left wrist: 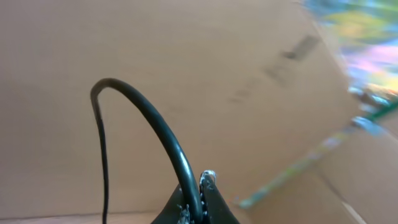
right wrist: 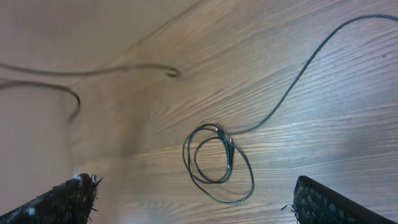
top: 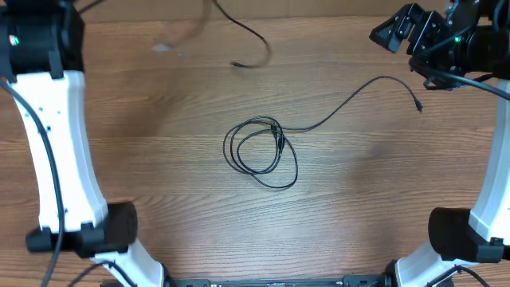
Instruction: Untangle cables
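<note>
My left gripper will next swing left in the overhead view, then lower the black cable toward empty wood, as the loose coil fills the middle of the table.
One thin black cable lies as a loose coil (top: 259,151) mid-table. Its tail (top: 358,89) runs up and right to a small plug tip (top: 419,106). A second black cable (top: 259,40) drops in from the top edge, its end (top: 237,64) hanging above the wood. In the left wrist view my left gripper (left wrist: 198,199) is shut on a black cable (left wrist: 155,124) that arches up out of the jaws. My right gripper (top: 402,28) hovers at the far right, open and empty. From its wrist camera (right wrist: 199,199) the coil (right wrist: 214,162) lies between and beyond the fingers.
The table is bare brown wood (top: 143,159). White arm links stand at the left (top: 56,159) and right (top: 494,183) edges. Thicker black robot wiring (top: 478,78) runs by the right arm. Cardboard-coloured background fills the left wrist view.
</note>
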